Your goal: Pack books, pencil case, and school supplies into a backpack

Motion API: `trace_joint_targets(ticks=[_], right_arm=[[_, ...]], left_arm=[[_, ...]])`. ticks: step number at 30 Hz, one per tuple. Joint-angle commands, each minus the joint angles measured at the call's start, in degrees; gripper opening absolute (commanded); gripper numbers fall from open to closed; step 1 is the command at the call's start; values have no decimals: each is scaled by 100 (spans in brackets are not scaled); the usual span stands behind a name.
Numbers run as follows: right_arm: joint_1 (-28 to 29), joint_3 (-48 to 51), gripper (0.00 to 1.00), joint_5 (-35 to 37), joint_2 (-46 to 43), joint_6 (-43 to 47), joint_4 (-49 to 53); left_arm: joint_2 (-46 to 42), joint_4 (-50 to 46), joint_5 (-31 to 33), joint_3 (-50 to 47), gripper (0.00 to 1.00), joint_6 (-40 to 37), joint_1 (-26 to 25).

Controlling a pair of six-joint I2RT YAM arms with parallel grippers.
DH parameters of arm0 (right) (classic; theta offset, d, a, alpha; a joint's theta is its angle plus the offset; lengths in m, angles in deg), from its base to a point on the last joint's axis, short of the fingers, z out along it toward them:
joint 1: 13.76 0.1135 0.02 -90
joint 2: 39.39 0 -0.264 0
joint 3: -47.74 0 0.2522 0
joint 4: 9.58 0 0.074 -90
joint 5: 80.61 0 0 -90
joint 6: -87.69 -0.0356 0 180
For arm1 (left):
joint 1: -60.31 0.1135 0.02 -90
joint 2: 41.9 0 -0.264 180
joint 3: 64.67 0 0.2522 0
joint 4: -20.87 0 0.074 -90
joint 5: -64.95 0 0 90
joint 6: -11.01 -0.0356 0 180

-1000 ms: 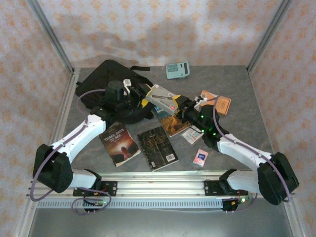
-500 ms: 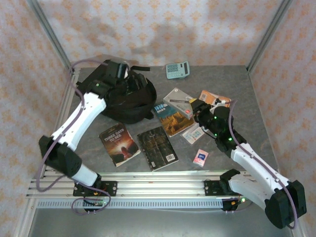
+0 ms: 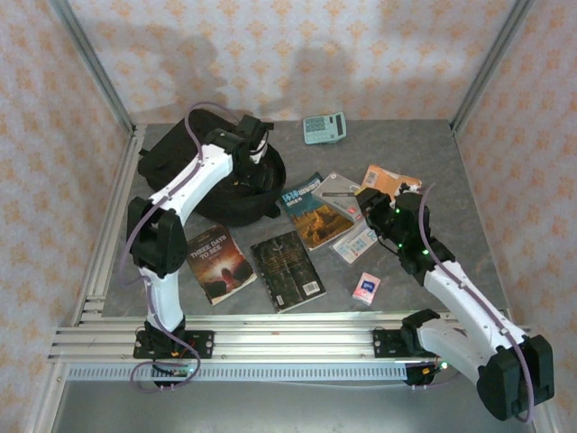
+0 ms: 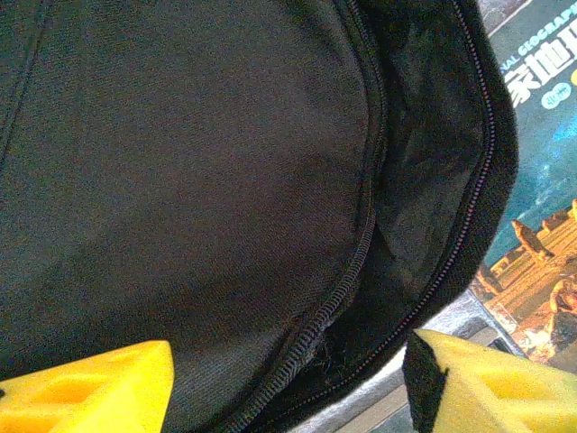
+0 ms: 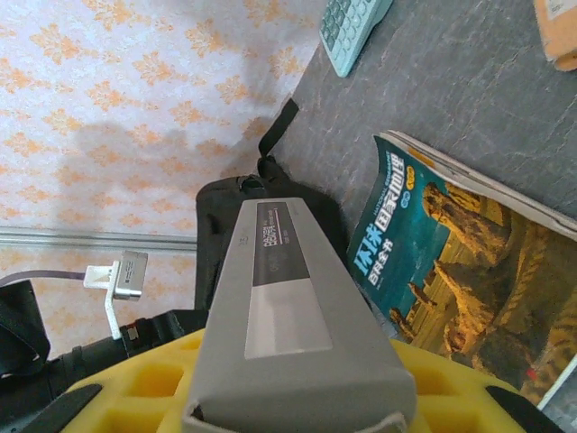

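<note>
Since the backpack's zip edge already runs between the open yellow fingers, I will lower my left gripper down onto that toothed rim and close on it.
The black backpack lies at the back left, its unzipped mouth gaping. My left gripper hovers open just above it, yellow fingers either side of the zip, holding nothing. My right gripper is shut on the grey pencil case, a long box lifted over the blue-and-orange book. The other two books lie near the front: the dark one with a reddish glow and the black-grey one. School supplies: teal calculator, orange booklet, pink-and-blue packet.
A pale flat packet lies under the right forearm. Patterned walls and metal posts close in the table on three sides. An aluminium rail runs along the near edge.
My left arm has swung down and across to the backpack's far right side, its jaws wider. My right gripper has drawn the pencil case back to the right, away from the backpack.
</note>
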Motion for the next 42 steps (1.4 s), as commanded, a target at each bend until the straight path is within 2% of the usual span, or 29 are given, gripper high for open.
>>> trace_joint_targets(ticks=[1, 8, 12, 14, 16, 20, 26, 31, 37, 42], right_arm=[[-138, -81, 32, -281, 48, 138, -167], [-297, -4, 32, -460, 86, 151, -249], [-330, -2, 32, -475, 95, 201, -222], [-339, -2, 32, -454, 103, 221, -204], [-344, -2, 32, -444, 112, 215, -216], [-344, -44, 32, -453, 136, 221, -204], [-342, -175, 32, -465, 176, 283, -125], [-339, -438, 32, -535, 322, 368, -85], [-337, -812, 33, -884, 792, 269, -307], [-46, -1211, 33, -1046, 1368, 209, -539]], left_arm=[[137, -295, 21, 208, 69, -357, 27], [453, -274, 140, 270, 66, -380, 66], [556, -242, 140, 162, 58, -397, 75], [549, -182, 187, 58, 45, -397, 84], [509, -117, 204, -33, 24, -358, 115], [352, -29, 183, -32, 0, -281, 176], [-162, 118, 106, 55, 0, -45, 198], [-944, 280, 129, 72, 0, 200, 198], [-1657, 455, 120, -61, 0, 453, 198], [-1991, 707, -407, -249, 0, 728, 192]])
